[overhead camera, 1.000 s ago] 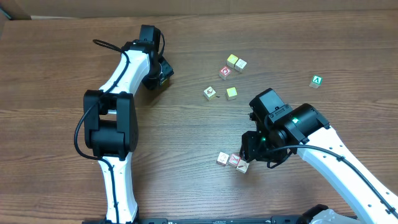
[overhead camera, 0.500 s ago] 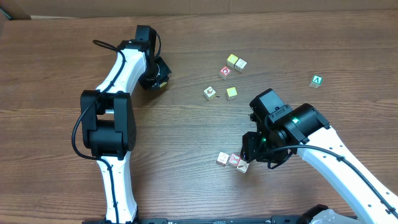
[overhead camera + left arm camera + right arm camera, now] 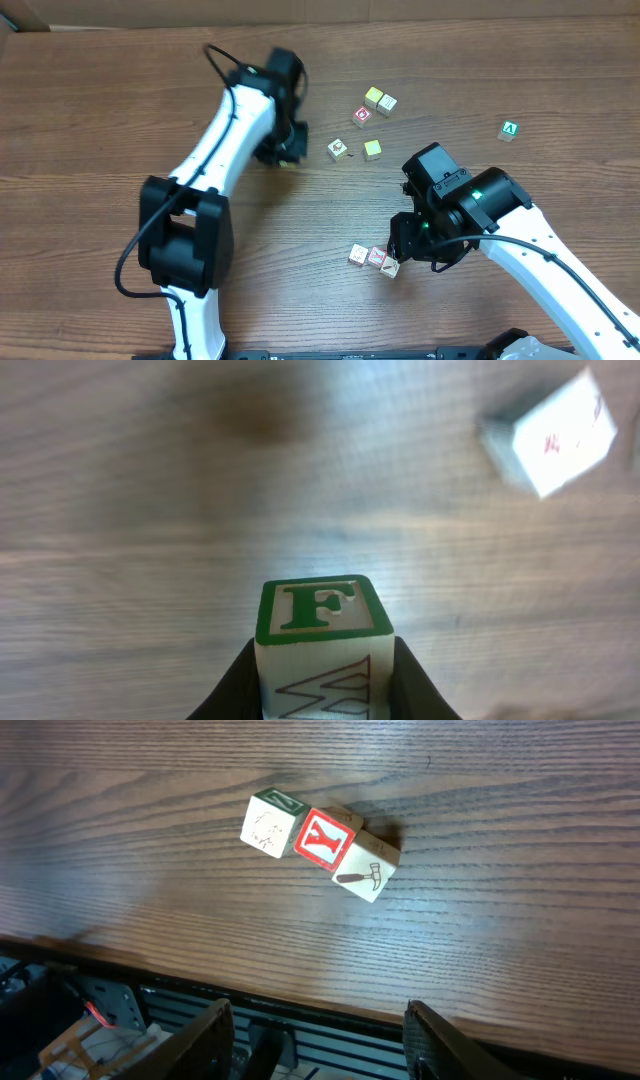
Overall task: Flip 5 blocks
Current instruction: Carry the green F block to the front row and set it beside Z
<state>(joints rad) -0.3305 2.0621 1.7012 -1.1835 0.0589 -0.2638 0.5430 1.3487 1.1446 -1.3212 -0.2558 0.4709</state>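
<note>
The spot beside the row's pale end is below my left gripper and back from it, so my left gripper will next move back and down to release its block there.
My left gripper (image 3: 322,678) is shut on a pale block (image 3: 322,622) with a green-framed F on top and a W outline on its side. From above, that gripper (image 3: 286,152) hangs just left of a whitish block (image 3: 338,149), which shows blurred in the left wrist view (image 3: 552,438). Three blocks lie in a touching row: a pale one (image 3: 265,820), a red Y one (image 3: 325,838) and a hammer one (image 3: 365,870). My right gripper (image 3: 325,1045) is open, empty and short of that row; overhead it (image 3: 403,243) sits right beside the row (image 3: 376,258).
Further back lie a red-faced block (image 3: 362,116), a whitish block (image 3: 387,103) and two plain yellow cubes (image 3: 373,96) (image 3: 372,149). A green A cube (image 3: 509,130) sits far right. The table's front edge (image 3: 300,988) runs just ahead of my right fingers.
My left arm has swung a little right and nearer, from left of the table's centre to just beside the middle group of blocks. The right arm and its three blocks have not moved.
</note>
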